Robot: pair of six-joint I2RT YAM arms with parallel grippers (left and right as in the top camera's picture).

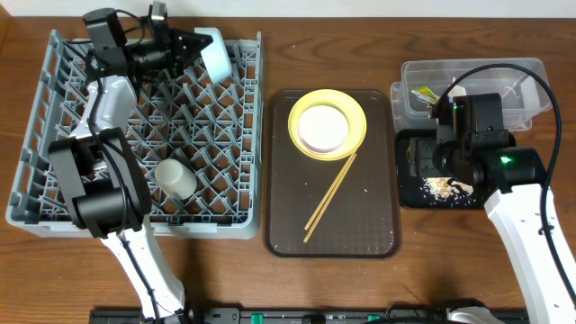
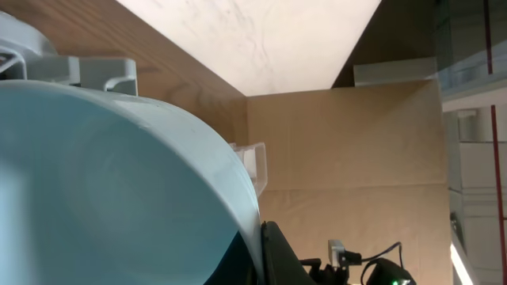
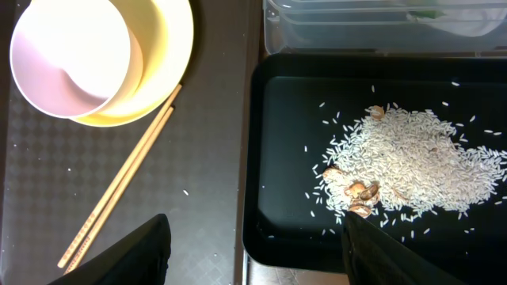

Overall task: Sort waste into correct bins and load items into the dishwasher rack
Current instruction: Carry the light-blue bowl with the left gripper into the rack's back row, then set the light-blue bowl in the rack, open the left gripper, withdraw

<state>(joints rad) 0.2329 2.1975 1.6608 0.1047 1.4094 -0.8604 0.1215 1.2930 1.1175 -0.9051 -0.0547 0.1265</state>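
The light-blue bowl is already on edge over the rack's far wires, so the robot's left gripper will next go down slightly toward them and release the bowl's rim.
My left gripper [image 1: 192, 45] is shut on the rim of the light-blue bowl [image 1: 216, 52] and holds it on edge over the far side of the grey dishwasher rack [image 1: 54, 135]. The bowl fills the lower left of the left wrist view [image 2: 103, 182]. A small white cup [image 1: 175, 177] lies in the rack. My right gripper [image 3: 261, 257] is open and empty above the left edge of the black tray [image 3: 277, 158], which holds rice crumbs [image 3: 412, 166]. The pale pink bowl [image 1: 321, 128] sits on the yellow plate [image 1: 351, 112], with the chopsticks [image 1: 330, 195] beside it. The green-and-yellow wrapper [image 1: 423, 93] lies in the clear tub [image 1: 513, 76].
The brown serving tray [image 1: 288, 225] lies between the rack and the bins and carries the plate, bowl and chopsticks. A few loose rice grains lie on it. The clear tub stands directly behind the black tray [image 1: 409, 193]. Bare wooden table shows along the near edge.
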